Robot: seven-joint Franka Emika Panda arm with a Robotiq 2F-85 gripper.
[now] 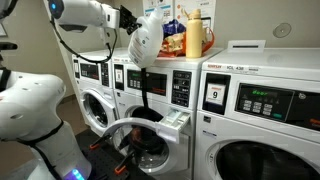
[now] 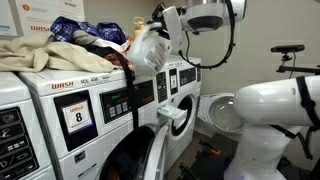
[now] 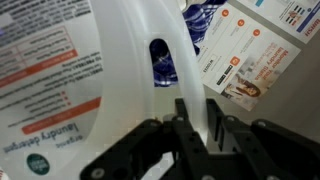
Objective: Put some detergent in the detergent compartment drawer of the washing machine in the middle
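Note:
The jug is still hanging tilted in the air, so the robot's gripper should next move outward, turn it upright onto the machine top beside the yellow bottle, and then let go of it.
My gripper (image 3: 200, 118) is shut on the handle of the detergent jug (image 3: 120, 60), a whitish translucent jug with a white-and-red label. In both exterior views the jug (image 1: 143, 45) (image 2: 150, 50) hangs tilted from the gripper (image 1: 127, 22) (image 2: 164, 24) above the top of the washing machine in the middle (image 1: 160, 85) (image 2: 148, 100). The detergent compartment drawer (image 1: 177, 122) (image 2: 172, 115) is pulled out from the machine's front, below the jug and off to one side. The machine's round door (image 1: 135, 135) stands open.
A yellow bottle with a tan cap (image 1: 195, 36) and other packs stand on the machine tops. A washer with a "9" card (image 1: 213, 96) and a narrower washer (image 1: 92, 95) flank the middle one. Clothes (image 2: 60, 45) lie piled on a machine top.

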